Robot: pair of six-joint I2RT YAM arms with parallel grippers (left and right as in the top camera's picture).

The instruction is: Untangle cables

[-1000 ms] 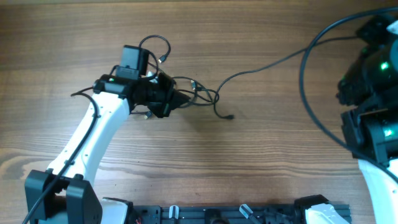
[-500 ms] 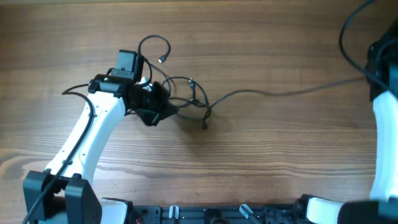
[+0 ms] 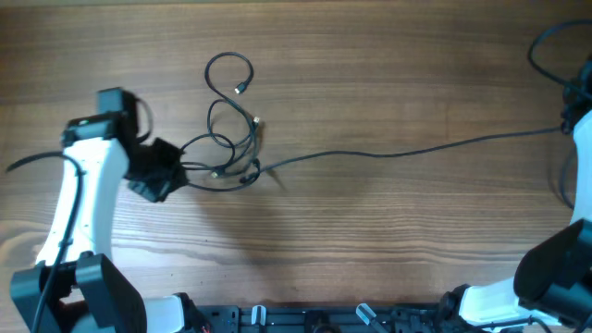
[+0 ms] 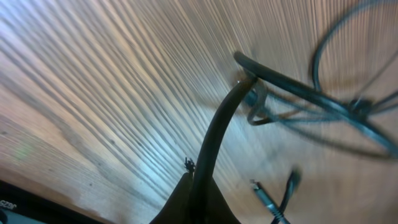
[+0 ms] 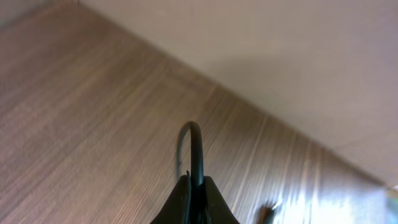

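The long cable still runs into the loops, so the robot's right gripper will next pull away from the heap of cables, then come in over the bare table [image 3: 460, 159] and open.
The cables [image 3: 229, 148] lie as a loose bunch of thin black loops left of the table's middle, with small plug ends showing. My left gripper [image 3: 174, 174] is at the bunch's left side, shut on one strand. In the left wrist view that strand [image 4: 219, 130] rises from the left gripper [image 4: 198, 198] to the loops [image 4: 348, 112]. One long cable [image 3: 407, 150] runs nearly straight from the bunch to the right edge. In the right wrist view my right gripper [image 5: 194, 188] is shut on a black cable [image 5: 196, 149] that arches above its tips.
The white left arm [image 3: 79, 213] slants up from the front left. The right arm [image 3: 581, 176] stands at the far right edge with its own thick wire looping above it. A black rail [image 3: 324, 319] runs along the front edge.
The left gripper has pulled left, dragging the bunch with it. The right arm has drawn off to the right edge, stretching the long cable nearly straight. The loops have drawn closer together.
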